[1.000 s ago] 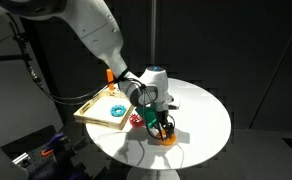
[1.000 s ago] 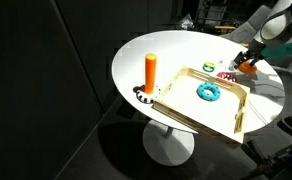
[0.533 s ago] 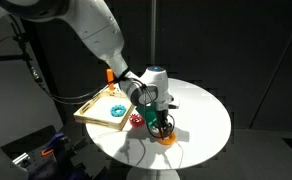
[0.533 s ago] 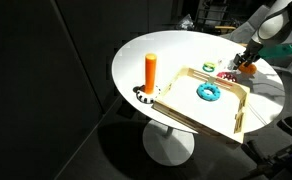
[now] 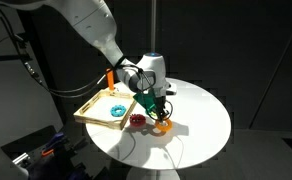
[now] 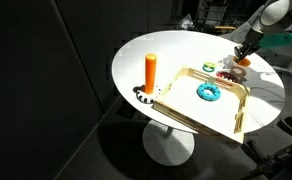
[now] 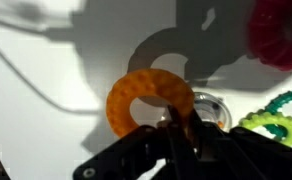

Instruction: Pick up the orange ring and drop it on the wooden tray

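My gripper rises next and moves the orange ring past the red-pink ring to above the wooden tray's blue ring.
The orange ring fills the middle of the wrist view, its near edge pinched between my gripper's dark fingers. In both exterior views the ring hangs from the shut gripper just above the white table, with its shadow underneath. The wooden tray lies flat beside this spot and holds a blue ring.
A red-pink ring lies on the table between the tray and the gripper. A green knobbly ring sits close by. An upright orange peg stands beyond the tray. The round table's edge is near.
The jaws went from open around the orange ring to shut on it. The arm then rose, lifting the ring off the table.
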Controlling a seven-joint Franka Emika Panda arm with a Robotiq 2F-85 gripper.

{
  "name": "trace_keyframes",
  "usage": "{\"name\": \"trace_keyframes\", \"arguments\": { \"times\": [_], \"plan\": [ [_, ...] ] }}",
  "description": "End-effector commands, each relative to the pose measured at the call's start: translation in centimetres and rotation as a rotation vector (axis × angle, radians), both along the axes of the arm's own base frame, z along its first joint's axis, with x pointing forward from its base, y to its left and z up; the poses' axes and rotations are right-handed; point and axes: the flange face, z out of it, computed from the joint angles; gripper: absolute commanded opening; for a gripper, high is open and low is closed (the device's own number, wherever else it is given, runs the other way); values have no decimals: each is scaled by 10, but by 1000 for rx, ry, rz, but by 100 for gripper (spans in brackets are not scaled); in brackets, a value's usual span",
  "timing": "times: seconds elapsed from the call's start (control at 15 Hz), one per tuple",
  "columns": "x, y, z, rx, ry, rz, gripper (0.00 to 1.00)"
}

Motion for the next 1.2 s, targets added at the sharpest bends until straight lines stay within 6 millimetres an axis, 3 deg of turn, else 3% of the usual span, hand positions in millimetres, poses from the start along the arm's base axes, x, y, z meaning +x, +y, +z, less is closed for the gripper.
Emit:
{"name": "trace_keyframes", "arguments": {
  "times": [0.0,0.33,0.6,1.13],
  "plan": [
    [-6,41,43,10,-6,23,4],
    [-18,116,77,35,3,86,4],
    [-40,166,94,70,38,140,4],
    [-81,235,119,109,129,244,6]
  ]
}}
